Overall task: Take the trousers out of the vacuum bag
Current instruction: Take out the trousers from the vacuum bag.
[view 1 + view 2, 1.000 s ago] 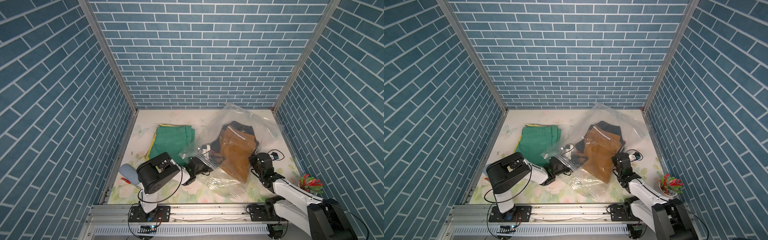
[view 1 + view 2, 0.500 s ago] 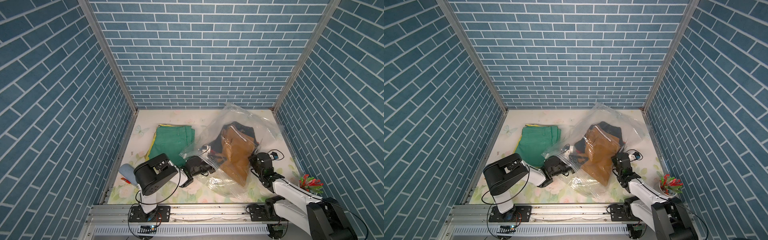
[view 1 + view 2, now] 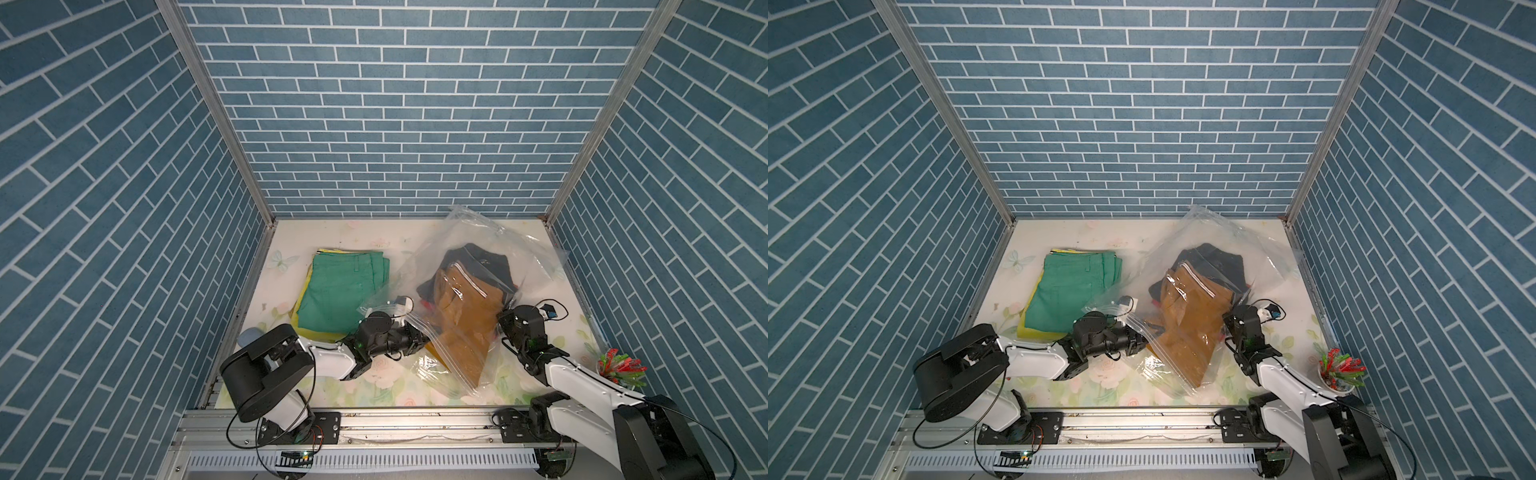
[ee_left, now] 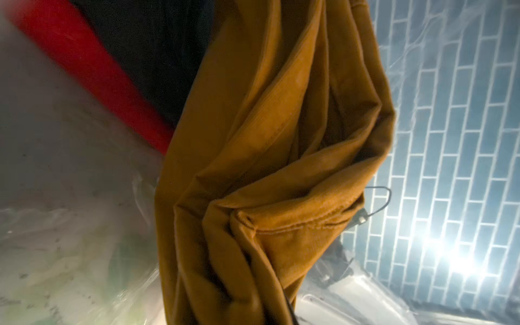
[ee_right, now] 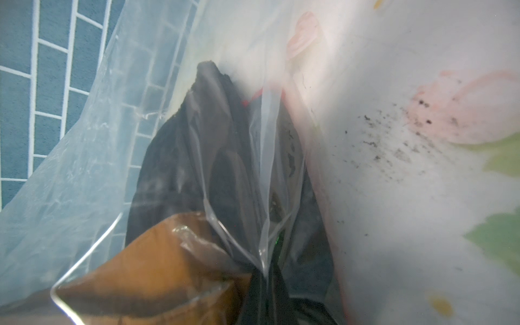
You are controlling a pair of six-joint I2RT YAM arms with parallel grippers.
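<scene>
The right gripper draws the plastic fold it holds outward beside the black trousers and releases it next, because the mustard-brown trousers [image 3: 469, 324] still lie mostly inside the bag.
The clear vacuum bag [image 3: 519, 249] [image 3: 1258, 245] lies at the right of the table with its mouth toward the front. Inside lie mustard-brown trousers [image 3: 469, 324] [image 4: 267, 140], black trousers [image 3: 486, 266] [image 5: 197, 168] and red trousers [image 4: 84, 70]. My left gripper [image 3: 423, 338] [image 3: 1144, 340] reaches into the mouth, shut on the mustard-brown pair's bunched hem; the cloth hides its fingers in the left wrist view. My right gripper [image 3: 500, 320] [image 5: 263, 281] is shut on a fold of the bag's plastic at its right side. Green trousers [image 3: 340, 291] lie folded on a lime-yellow pair [image 3: 298, 324], outside the bag at left.
A small grey-blue case [image 3: 249, 334] sits at the front left by the left arm. A pot with a red and green plant [image 3: 619, 365] stands at the right edge. Brick-pattern walls close three sides, and a metal rail [image 3: 415, 419] runs along the front.
My left arm has drawn back toward the front left, and the mustard-brown trousers have slid with it toward the bag's mouth. The right gripper has kept its pinch in place.
</scene>
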